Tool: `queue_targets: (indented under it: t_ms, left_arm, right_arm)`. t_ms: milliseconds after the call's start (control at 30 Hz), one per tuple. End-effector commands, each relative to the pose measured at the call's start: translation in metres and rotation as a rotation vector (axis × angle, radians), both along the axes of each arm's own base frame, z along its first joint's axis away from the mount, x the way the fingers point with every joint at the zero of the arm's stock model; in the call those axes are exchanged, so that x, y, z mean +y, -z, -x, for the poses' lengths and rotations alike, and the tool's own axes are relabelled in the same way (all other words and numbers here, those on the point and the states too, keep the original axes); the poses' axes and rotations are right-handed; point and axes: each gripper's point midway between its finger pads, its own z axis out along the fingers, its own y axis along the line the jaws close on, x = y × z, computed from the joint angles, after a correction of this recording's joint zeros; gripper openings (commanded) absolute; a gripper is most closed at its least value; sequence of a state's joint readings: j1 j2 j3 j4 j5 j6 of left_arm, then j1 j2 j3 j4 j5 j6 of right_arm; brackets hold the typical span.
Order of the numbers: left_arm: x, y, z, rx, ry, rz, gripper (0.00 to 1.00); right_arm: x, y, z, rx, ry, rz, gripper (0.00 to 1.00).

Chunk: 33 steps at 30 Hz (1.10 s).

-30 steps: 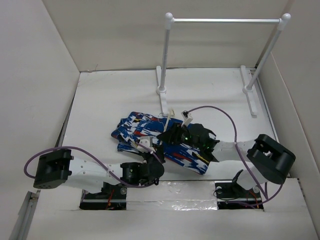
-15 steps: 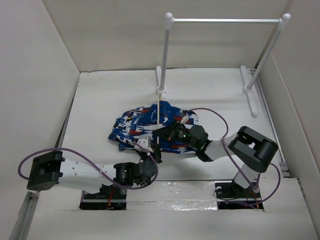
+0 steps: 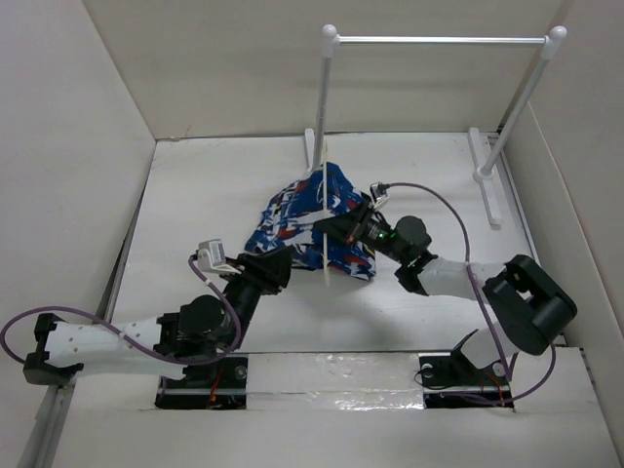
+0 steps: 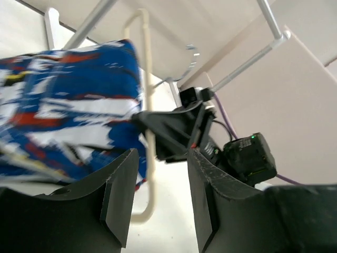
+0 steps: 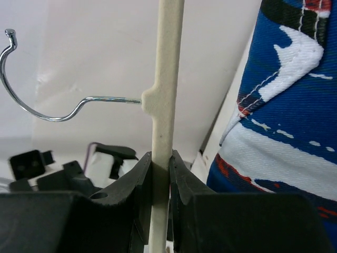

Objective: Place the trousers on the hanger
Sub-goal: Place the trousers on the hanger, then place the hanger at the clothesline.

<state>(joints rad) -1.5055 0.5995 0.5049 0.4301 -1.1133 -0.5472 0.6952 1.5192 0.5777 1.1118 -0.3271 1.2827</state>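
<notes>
My right gripper moves up and outward next and releases the hanger hooked over the rack's top bar, since that bar lies above and outward of the gripper.
The royal blue trousers with white and red streaks hang draped over the thin cream hanger, which stands nearly upright above the table. My right gripper is shut on the hanger's bar, just below the metal hook; the trousers hang mostly to its left. My left gripper is open and empty, just left of the hanger's lower end. In the left wrist view the trousers, the hanger and the right gripper lie beyond its open jaws.
A white tubular rack with ball-capped posts stands at the back; its left post foot is close behind the hanger. White walls enclose the table on the left, back and right.
My right gripper has raised the hanger upright and moved it back, lifting the trousers off the table. My left arm has swung left and its gripper now sits off the cloth.
</notes>
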Motion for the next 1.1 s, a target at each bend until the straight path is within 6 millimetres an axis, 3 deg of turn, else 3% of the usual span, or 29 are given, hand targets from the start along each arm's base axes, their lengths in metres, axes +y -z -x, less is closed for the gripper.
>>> queue_targets:
  t_ms: [0, 67, 133, 167, 233, 267, 333, 400, 467, 500, 633, 1067]
  left_arm:
    - [0.017, -0.014, -0.002, 0.011, -0.037, -0.016, 0.39]
    - [0.023, -0.025, -0.001, -0.005, -0.034, -0.02, 0.39]
    - [0.03, -0.034, 0.0, -0.008, -0.028, -0.017, 0.4]
    - [0.032, -0.038, 0.0, -0.009, -0.027, -0.016, 0.4]
    - [0.042, -0.049, 0.0, -0.018, -0.027, -0.021, 0.4]
    - [0.046, -0.052, 0.0, -0.021, -0.03, -0.027, 0.4]
    - [0.054, -0.059, 0.0, -0.029, -0.033, -0.054, 0.4]
    - [0.063, -0.058, -0.003, -0.024, -0.073, -0.101, 0.41]
    - [0.069, -0.063, -0.004, -0.022, -0.104, -0.129, 0.42]
    - [0.068, -0.061, -0.002, -0.015, -0.097, -0.154, 0.43]
    - [0.06, -0.071, 0.004, -0.023, -0.023, -0.144, 0.47]
    - [0.057, -0.066, 0.001, -0.019, -0.06, -0.167, 0.49]
  right_arm:
    - [-0.028, -0.109, -0.014, -0.29, 0.074, -0.144, 0.0]
    - [-0.037, -0.125, -0.02, -0.315, 0.082, -0.144, 0.0]
    - [-0.051, -0.129, -0.041, -0.309, 0.125, -0.105, 0.0]
    - [-0.056, -0.145, -0.044, -0.352, 0.124, -0.098, 0.0]
    - [-0.071, -0.151, -0.062, -0.357, 0.162, -0.061, 0.0]
    - [-0.076, -0.167, -0.065, -0.399, 0.171, -0.055, 0.0]
    - [-0.089, -0.169, -0.084, -0.382, 0.214, -0.004, 0.0]
    - [-0.097, -0.189, -0.094, -0.424, 0.232, 0.006, 0.0]
    - [-0.109, -0.195, -0.107, -0.426, 0.246, 0.027, 0.0]
    - [-0.113, -0.209, -0.113, -0.448, 0.255, 0.019, 0.0]
    - [-0.135, -0.228, -0.138, -0.458, 0.295, 0.045, 0.0]
    - [-0.2, -0.259, -0.188, -0.446, 0.362, 0.05, 0.0]
